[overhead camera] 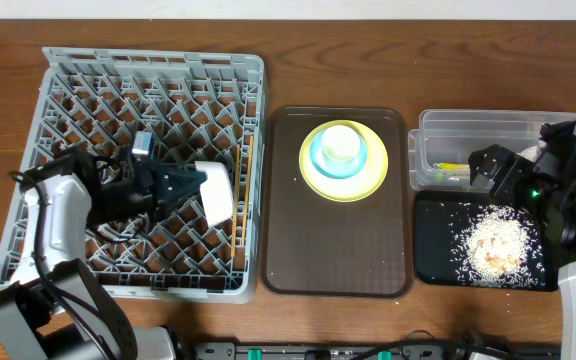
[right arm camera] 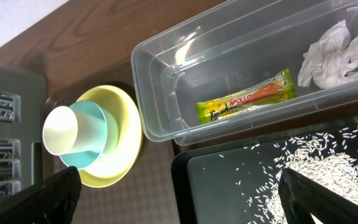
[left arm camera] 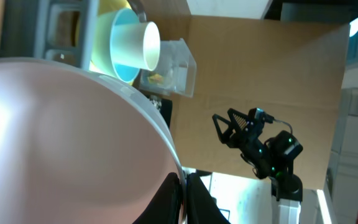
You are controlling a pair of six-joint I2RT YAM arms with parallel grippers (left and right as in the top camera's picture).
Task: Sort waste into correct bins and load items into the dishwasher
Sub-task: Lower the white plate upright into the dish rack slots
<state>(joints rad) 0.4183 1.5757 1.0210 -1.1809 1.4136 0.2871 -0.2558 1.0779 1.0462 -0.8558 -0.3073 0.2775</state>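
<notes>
The left gripper moves down and back next to release the white bowl (overhead camera: 216,191) onto the dish rack's near wires beside the chopsticks, because that spot stands empty.
My left gripper (overhead camera: 190,186) is shut on the rim of the white bowl (overhead camera: 216,191) and holds it over the grey dish rack (overhead camera: 53,110); in the left wrist view the bowl (left arm camera: 61,137) fills the lower left of the frame with the fingers (left arm camera: 184,198) pinching its edge. Chopsticks (overhead camera: 242,190) lie along the rack's right side. The yellow plate (overhead camera: 370,177), light blue bowl (overhead camera: 320,160) and white cup (overhead camera: 341,141) are stacked on the brown tray (overhead camera: 338,250). My right gripper (right arm camera: 179,193) is open above the black tray (overhead camera: 433,240) with rice scraps (overhead camera: 496,243). The clear tub (right arm camera: 160,93) holds the green-yellow sachet (right arm camera: 247,102) and the napkin (right arm camera: 331,53).
The brown serving tray sits between the rack and the bins. The right arm (overhead camera: 568,190) hangs over the bins at the table's right edge. The wooden table (overhead camera: 318,60) shows behind the tray.
</notes>
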